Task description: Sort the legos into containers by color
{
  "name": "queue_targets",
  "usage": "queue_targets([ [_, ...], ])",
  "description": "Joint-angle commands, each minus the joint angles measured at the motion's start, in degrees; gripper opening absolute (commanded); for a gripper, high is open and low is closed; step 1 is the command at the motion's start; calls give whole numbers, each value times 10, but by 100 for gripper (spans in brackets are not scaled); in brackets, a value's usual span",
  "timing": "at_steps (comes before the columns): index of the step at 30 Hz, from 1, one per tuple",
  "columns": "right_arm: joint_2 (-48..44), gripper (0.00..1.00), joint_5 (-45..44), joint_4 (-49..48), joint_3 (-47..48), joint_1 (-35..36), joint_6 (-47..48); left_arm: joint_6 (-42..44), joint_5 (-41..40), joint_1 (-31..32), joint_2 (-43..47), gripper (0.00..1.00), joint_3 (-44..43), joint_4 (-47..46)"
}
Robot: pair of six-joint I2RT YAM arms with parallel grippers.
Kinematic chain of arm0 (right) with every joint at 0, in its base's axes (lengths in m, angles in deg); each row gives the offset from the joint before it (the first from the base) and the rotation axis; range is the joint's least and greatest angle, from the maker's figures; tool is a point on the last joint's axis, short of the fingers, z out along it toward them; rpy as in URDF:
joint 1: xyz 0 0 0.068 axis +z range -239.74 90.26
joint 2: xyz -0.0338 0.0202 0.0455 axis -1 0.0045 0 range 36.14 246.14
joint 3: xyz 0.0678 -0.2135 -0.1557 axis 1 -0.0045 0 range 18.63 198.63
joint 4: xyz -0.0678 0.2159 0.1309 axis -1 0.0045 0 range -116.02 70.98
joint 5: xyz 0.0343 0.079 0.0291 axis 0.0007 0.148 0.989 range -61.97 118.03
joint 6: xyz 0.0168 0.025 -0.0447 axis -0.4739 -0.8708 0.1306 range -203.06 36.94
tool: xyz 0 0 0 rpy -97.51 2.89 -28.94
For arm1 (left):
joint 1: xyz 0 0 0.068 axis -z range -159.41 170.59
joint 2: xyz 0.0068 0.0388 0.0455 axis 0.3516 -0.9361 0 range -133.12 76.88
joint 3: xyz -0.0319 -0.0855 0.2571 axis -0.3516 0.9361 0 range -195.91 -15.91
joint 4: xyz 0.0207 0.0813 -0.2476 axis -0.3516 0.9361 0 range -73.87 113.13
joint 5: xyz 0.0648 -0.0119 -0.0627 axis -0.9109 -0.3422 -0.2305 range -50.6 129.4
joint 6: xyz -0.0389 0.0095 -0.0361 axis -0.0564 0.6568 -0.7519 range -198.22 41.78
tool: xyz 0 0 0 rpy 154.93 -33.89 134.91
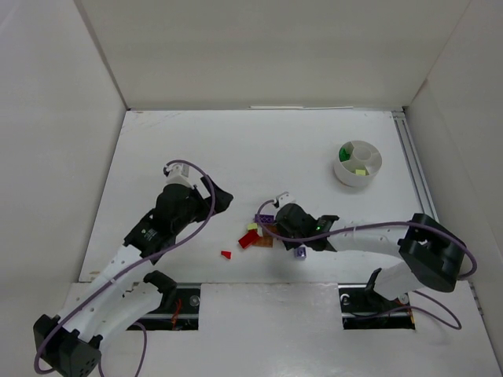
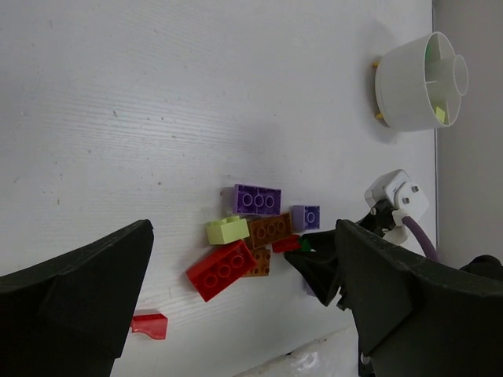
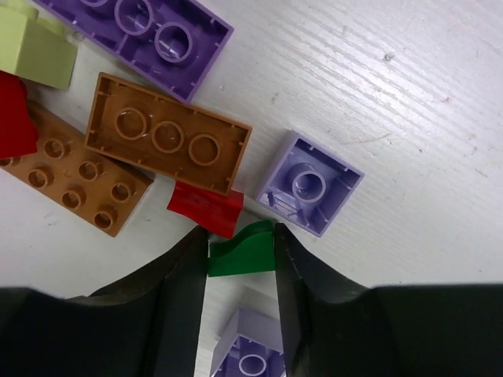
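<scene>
The color of the green lego [image 3: 241,253] matches the green pieces, so my right gripper will next go up, carry the lego outward over the dish section with those green pieces and release it there.
My right gripper [image 3: 241,236] is shut on a small green lego [image 3: 241,253] at the edge of the pile [image 1: 258,234], low at the table. Beside it lie a small red piece [image 3: 206,207], a small purple brick [image 3: 310,184], two orange-brown bricks [image 3: 169,133], a long purple brick [image 3: 149,31] and another purple one [image 3: 247,353]. My left gripper [image 2: 236,314] is open and empty, held above and left of the pile. It looks down on a red brick [image 2: 222,269] and a yellow-green brick [image 2: 228,229]. The white divided dish [image 1: 369,177] stands at the far right with green and yellow-green pieces inside.
A lone small red piece [image 1: 226,254] lies left of the pile, also in the left wrist view [image 2: 149,323]. White walls enclose the table on three sides. A rail [image 1: 413,169] runs along the right edge near the dish.
</scene>
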Motion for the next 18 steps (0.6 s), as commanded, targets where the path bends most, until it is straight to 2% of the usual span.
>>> queue_targets([
  [1,1,39,-33,33,1,9,-23,1,-2,7,1,100,-8,-4],
  [7,-52,23,-26,55,-5,9,-28,13,-2,7,-6,100,-8,-16],
  [12,-110,21,-27,98,7,9,-28,18,3,7,-22,100,-8,-27],
  [15,-133,21,-82,134,47,9,-8,24,3,7,-33,100,-8,-39],
  [18,-139,23,-127,147,96,-41,21,29,3,7,-40,100,-19,-39],
])
